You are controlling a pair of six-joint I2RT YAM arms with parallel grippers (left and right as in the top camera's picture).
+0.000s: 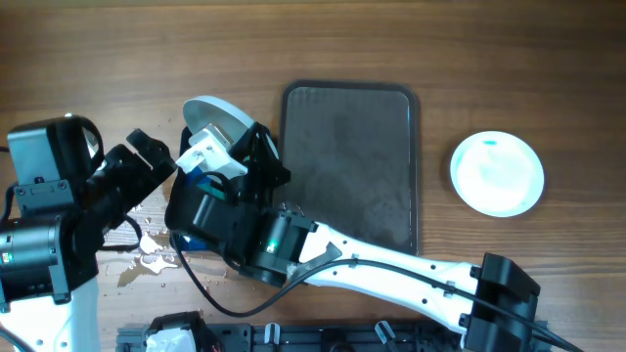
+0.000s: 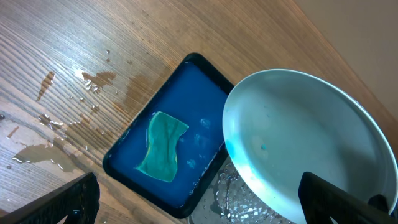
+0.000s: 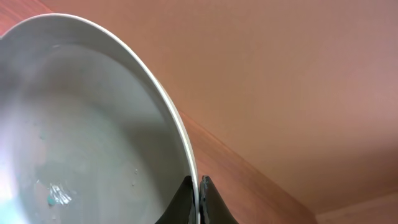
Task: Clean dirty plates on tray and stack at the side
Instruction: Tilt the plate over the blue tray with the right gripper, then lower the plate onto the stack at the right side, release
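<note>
Next, my right gripper should cross the dark tray, lower onto the other white plate (image 1: 497, 174) and release mine, since that plate lies to its right in the overhead view.
My right gripper (image 3: 198, 198) is shut on the rim of a white plate (image 3: 74, 124) and holds it tilted above the table's left side (image 1: 217, 119). The plate's wet face shows small blue specks in the left wrist view (image 2: 305, 143). My left gripper (image 2: 205, 208) is open and holds nothing, next to the plate and above a glossy blue tray (image 2: 134, 155). The dark tray (image 1: 347, 166) lies at the centre. More white plate with a pale blue film (image 1: 497, 173) sits to its right; I cannot tell if it is one plate or a stack.
The blue tray holds blue water and a green sponge (image 2: 163, 147). Puddles of water (image 1: 147, 244) lie on the wood at the front left, also seen in the left wrist view (image 2: 43, 155). My right arm (image 1: 391, 269) crosses the table's front.
</note>
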